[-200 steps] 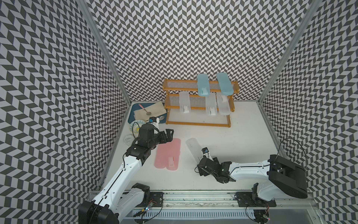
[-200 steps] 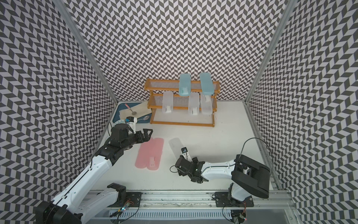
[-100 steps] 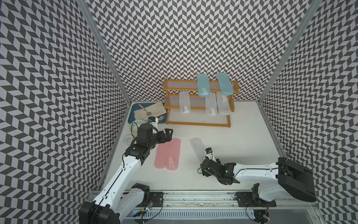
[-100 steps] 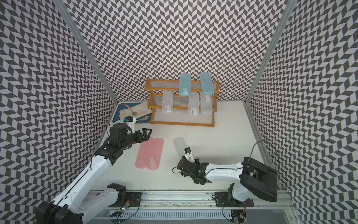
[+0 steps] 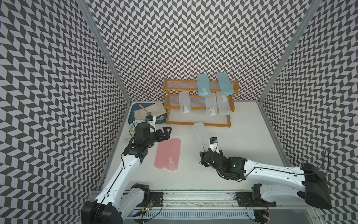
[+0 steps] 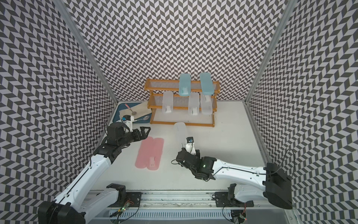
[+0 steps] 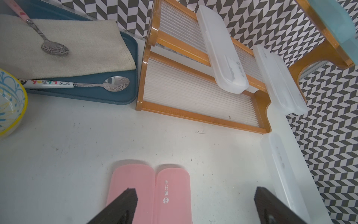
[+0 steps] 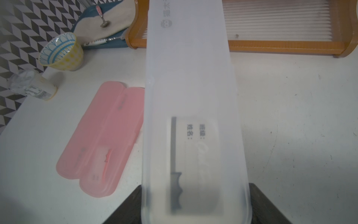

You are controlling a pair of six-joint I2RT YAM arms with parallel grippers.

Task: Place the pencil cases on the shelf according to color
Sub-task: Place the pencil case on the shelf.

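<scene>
My right gripper moves up and outward next, lays this white case in the wide gap among the others and releases, since the shelf's middle level holds the white cases.
My right gripper (image 5: 208,153) (image 8: 195,205) is shut on the near, labelled end of a frosted white pencil case (image 5: 200,132) (image 8: 189,87), whose far end points at the shelf (image 5: 199,124) and reaches its front rail. Two pink pencil cases (image 5: 168,153) (image 7: 151,194) lie side by side on the table. My left gripper (image 5: 165,132) (image 7: 194,195) hangs open over their far ends and holds nothing. On the shelf's top tier lie two light blue cases (image 5: 203,87) (image 5: 224,86). Three white cases (image 5: 184,104) (image 5: 210,105) (image 5: 222,104) lie on its middle tier.
A dark blue tray (image 5: 133,116) with a cloth and two spoons sits left of the shelf by the left wall. A patterned bowl (image 5: 133,126) and a small clear cup (image 5: 126,138) stand just in front of it, close behind my left arm.
My right gripper has closed on the white case and lifted it off the table. The left arm has barely moved.
</scene>
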